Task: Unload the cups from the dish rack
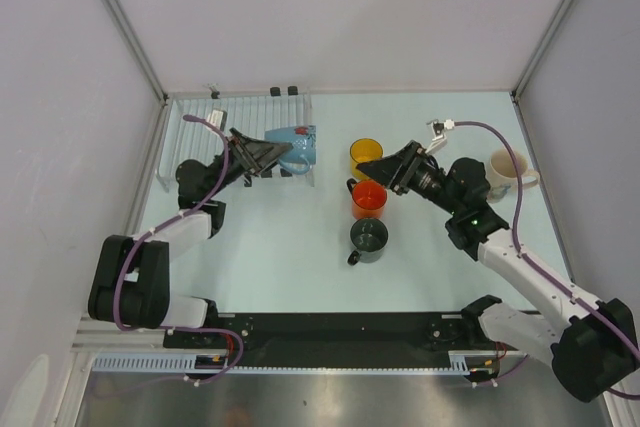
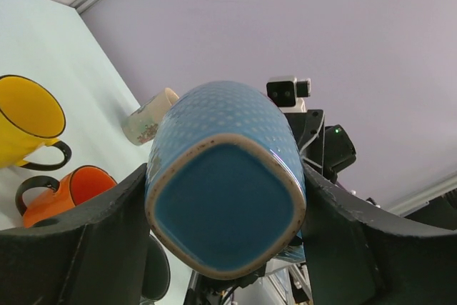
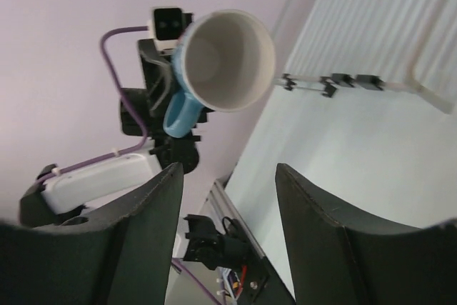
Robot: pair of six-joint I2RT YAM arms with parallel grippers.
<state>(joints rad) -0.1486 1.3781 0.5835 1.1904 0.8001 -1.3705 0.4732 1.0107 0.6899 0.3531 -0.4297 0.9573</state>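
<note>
Next I need to reach my right gripper to the left in the top view, fingers astride the light blue cup's open rim (image 1: 314, 144) (image 3: 183, 73), which faces the gripper.
My left gripper (image 1: 272, 154) is shut on the light blue cup (image 1: 297, 143), held on its side at the right end of the clear dish rack (image 1: 248, 107). In the left wrist view the cup's square base (image 2: 225, 201) fills the gap between both fingers. The yellow cup (image 1: 365, 154), orange cup (image 1: 369, 198) and dark grey cup (image 1: 369, 237) stand in a line mid-table. The cream cup (image 1: 506, 171) stands at the right. My right gripper (image 1: 376, 169) is open and empty beside the yellow and orange cups. Its wrist view shows the blue cup's white mouth (image 3: 225, 58) and the rack's bars (image 3: 371, 26).
White walls enclose the table on three sides. The right arm's forearm (image 1: 455, 182) lies between the line of cups and the cream one. A black rail (image 1: 330, 332) runs along the near edge between the arm bases.
</note>
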